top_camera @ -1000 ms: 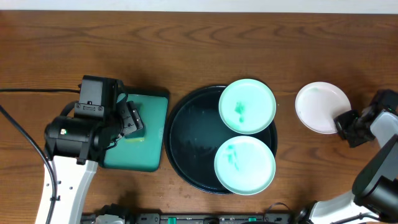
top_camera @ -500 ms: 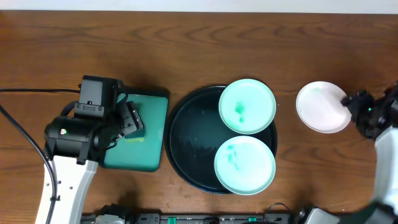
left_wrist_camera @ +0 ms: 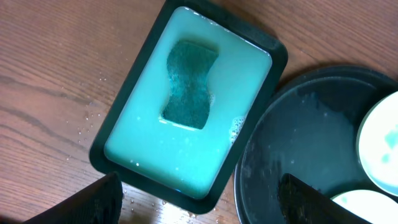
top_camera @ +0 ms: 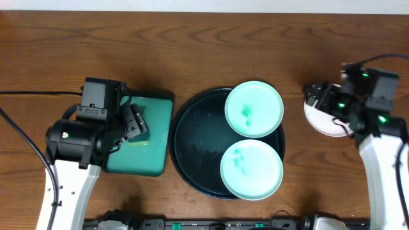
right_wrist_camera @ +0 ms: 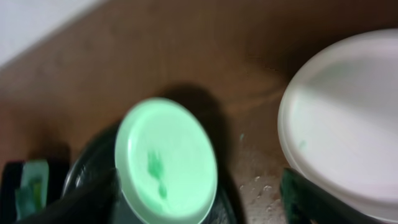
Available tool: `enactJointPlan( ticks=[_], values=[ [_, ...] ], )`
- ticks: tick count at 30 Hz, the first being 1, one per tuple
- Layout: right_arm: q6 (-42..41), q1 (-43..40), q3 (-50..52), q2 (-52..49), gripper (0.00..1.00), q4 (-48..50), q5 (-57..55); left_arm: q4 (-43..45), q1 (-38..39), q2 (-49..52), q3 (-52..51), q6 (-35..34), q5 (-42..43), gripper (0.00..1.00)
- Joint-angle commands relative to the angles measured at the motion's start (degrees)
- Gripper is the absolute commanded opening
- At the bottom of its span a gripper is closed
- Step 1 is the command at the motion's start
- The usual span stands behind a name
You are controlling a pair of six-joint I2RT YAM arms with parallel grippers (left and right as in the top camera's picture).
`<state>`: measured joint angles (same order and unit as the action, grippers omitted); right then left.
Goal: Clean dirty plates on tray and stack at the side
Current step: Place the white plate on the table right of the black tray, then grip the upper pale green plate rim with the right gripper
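I should next lower the open fingers of my left gripper outward onto the sponge's narrow middle (left_wrist_camera: 189,85), because the sponge is below and farther out and its middle fits between them.
Two pale mint plates lie on the black tray (top_camera: 192,150): the far one (top_camera: 254,108) and the near one (top_camera: 252,170), both with teal-green smears. A white plate (top_camera: 319,122) rests on the wooden tabletop to the right of the tray, partly covered by my right gripper (top_camera: 321,102). That gripper hangs open above the plate's left part and holds nothing. The right wrist view shows the far mint plate (right_wrist_camera: 166,162) and the white plate (right_wrist_camera: 348,137) below the open right gripper (right_wrist_camera: 199,205). My left gripper (top_camera: 137,124) stands open over the teal tray.
A teal-green rectangular tray (left_wrist_camera: 143,155) filled with pale soapy liquid holds a green sponge (left_wrist_camera: 189,84), left of the black tray (left_wrist_camera: 298,143). Water drops dot the wood near both trays. A black cable loops from the left arm.
My right gripper opened and let go of the white plate's right rim. It then swung up and left over the plate, toward the tray. The left arm has not moved.
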<state>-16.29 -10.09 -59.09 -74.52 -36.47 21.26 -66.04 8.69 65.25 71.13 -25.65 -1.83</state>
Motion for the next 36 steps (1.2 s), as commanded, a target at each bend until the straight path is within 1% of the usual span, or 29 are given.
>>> enactJointPlan(
  ticks=[1, 3, 7, 14, 19, 20, 24, 25, 27, 28, 29, 30, 36],
  values=[
    [3.5, 3.0, -0.1, -6.3, 0.75, -0.5, 1.3, -0.1, 0.1, 0.1, 0.3, 0.3, -0.1, 0.8],
    [0.7, 4.5, -0.1, -10.0, 0.71, -0.7, 1.3, -0.2, 0.1, 0.1, 0.3, 0.3, -0.1, 0.8],
    [-5.1, 6.2, -0.1, -16.0, 0.72, -1.2, -1.9, -0.1, 0.1, 0.1, 0.3, 0.3, -0.1, 0.8],
    [-2.9, 8.1, -0.1, -24.3, 0.71, 6.2, -1.7, -0.1, 0.1, 0.1, 0.3, 0.3, -0.1, 0.8],
    [-3.0, 9.6, -0.1, -28.9, 0.67, 12.7, -1.2, -0.1, 0.1, 0.1, 0.3, 0.3, -0.1, 0.8],
    [-3.0, 9.8, -0.1, -29.4, 0.64, 13.4, -1.2, -0.1, 0.1, 0.1, 0.3, 0.3, -0.1, 0.8],
    [-3.0, 10.7, -0.1, -30.6, 0.47, 16.2, -1.3, -0.1, 0.1, 0.1, 0.3, 0.3, -0.1, 0.8],
    [-3.0, 11.0, -0.1, -30.6, 0.33, 17.2, -1.3, -0.1, 0.1, 0.1, 0.3, 0.3, -0.1, 0.8],
    [-3.5, 11.2, -0.1, -30.6, 0.21, 18.1, -1.3, -0.1, 0.1, 0.1, 0.3, 0.3, -0.1, 0.8],
    [-3.6, 11.3, -0.1, -30.6, 0.18, 18.1, -1.3, -0.1, 0.1, 0.1, 0.3, 0.3, -0.1, 0.8],
    [-3.6, 11.3, -0.1, -30.6, 0.07, 18.2, -1.3, -0.1, 0.1, 0.1, 0.3, 0.3, -0.1, 0.8],
    [-3.6, 11.3, -0.1, -30.6, 0.01, 18.1, -1.3, -0.1, 0.1, 0.1, 0.3, 0.3, -0.1, 0.8],
    [-3.8, 11.3, -0.1, -30.6, 0.01, 17.2, 0.6, -0.1, 0.1, 0.1, 0.3, 0.3, -0.1, 0.8]
  ],
)
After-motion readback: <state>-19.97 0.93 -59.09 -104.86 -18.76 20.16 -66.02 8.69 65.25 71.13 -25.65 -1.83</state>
